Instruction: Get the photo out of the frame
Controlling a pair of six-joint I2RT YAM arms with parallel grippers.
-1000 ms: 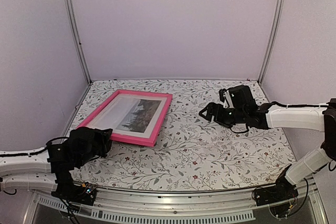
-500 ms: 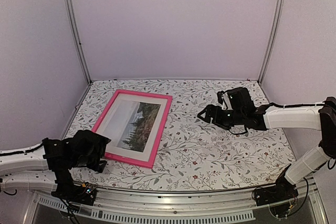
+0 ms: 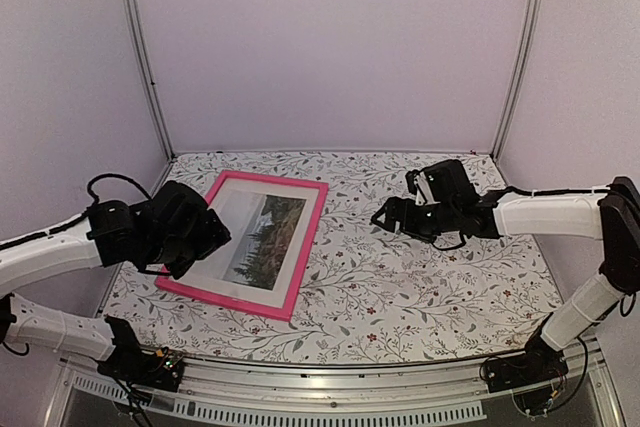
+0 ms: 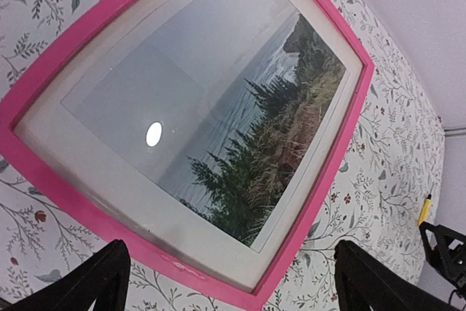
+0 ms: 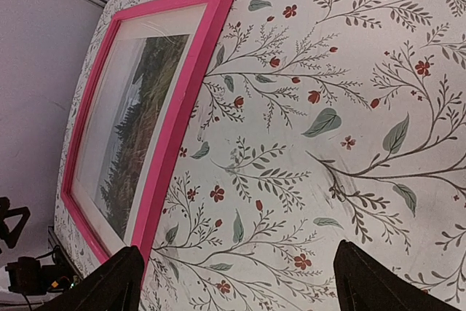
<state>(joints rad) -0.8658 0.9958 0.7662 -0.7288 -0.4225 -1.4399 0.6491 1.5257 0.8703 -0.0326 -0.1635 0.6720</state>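
Note:
The pink border (image 3: 213, 190) beside the sky lies outward and below my left gripper, which turns, moves outward and lowers next to close on that part.
The frame (image 3: 301, 250), with its narrow pink border, lies face up and flat on the left half of the table. The photo (image 3: 262, 232), trees and pale sky inside white margins, sits inside it. My left gripper (image 3: 208, 234) hovers open above the frame's left side and hides that edge. In the left wrist view the frame (image 4: 341, 132) and photo (image 4: 240, 129) fill the picture, and the near corner lies between the spread fingers (image 4: 102, 282). My right gripper (image 3: 384, 217) is open above bare cloth to the right of the frame (image 5: 182, 107), touching nothing.
A floral cloth (image 3: 400, 287) covers the table. Pale walls close in the left, back and right sides, with metal posts (image 3: 140, 47) at the back corners. The right arm (image 3: 550, 215) reaches in from the right edge.
My left gripper has opened, let go of the frame's near left corner and risen over its left side. The frame now lies flat and turned slightly. The right gripper edged left.

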